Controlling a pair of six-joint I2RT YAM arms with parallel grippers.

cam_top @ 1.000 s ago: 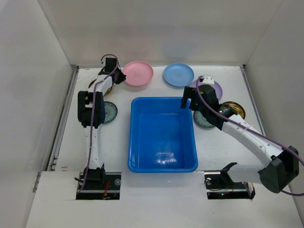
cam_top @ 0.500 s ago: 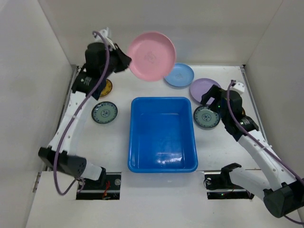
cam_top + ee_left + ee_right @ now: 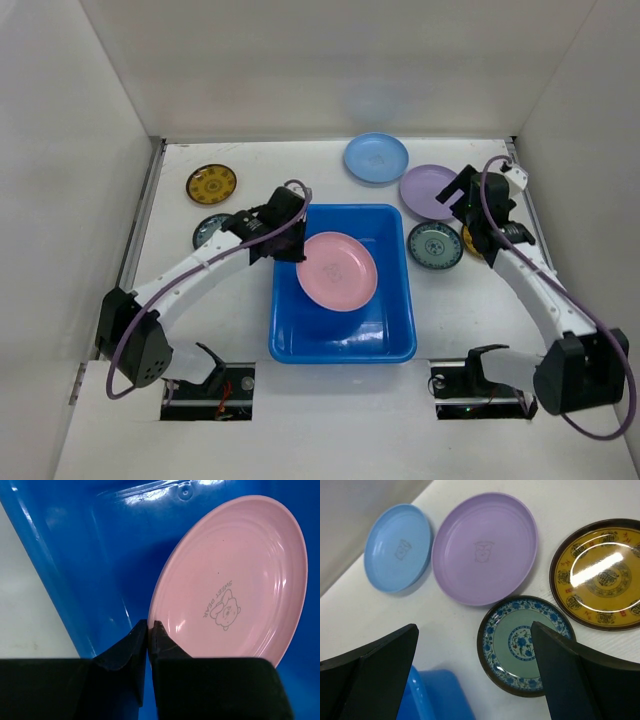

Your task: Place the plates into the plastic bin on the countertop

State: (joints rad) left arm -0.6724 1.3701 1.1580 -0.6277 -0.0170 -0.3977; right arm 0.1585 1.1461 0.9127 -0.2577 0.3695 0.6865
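Note:
My right gripper is above the green plate, near the bin's edge. Next it will move outward and lower its fingers over the lilac plate's rim on the side facing the yellow-gold plate, where the bare tabletop leaves room.
My left gripper [image 3: 298,250] is shut on the rim of the pink plate [image 3: 337,270] and holds it tilted inside the blue plastic bin [image 3: 345,338]. The left wrist view shows the fingertips [image 3: 149,625] pinching the pink plate [image 3: 235,580] over the bin floor [image 3: 90,555]. My right gripper [image 3: 468,200] is open and empty above the lilac plate [image 3: 428,192] and a grey-teal plate [image 3: 435,245]. In the right wrist view the open gripper [image 3: 474,630] frames the lilac plate [image 3: 485,547], grey-teal plate [image 3: 525,642], light blue plate [image 3: 397,547] and a yellow-gold plate [image 3: 600,575].
On the white countertop [image 3: 240,310], a light blue plate [image 3: 376,158] lies at the back and a yellow-gold plate [image 3: 212,184] at the back left. A second grey-teal plate [image 3: 205,232] is partly hidden by my left arm. White walls close three sides.
My left arm has swung the pink plate from high at the back left down into the bin. My right gripper has shifted back and to the right, over the lilac plate.

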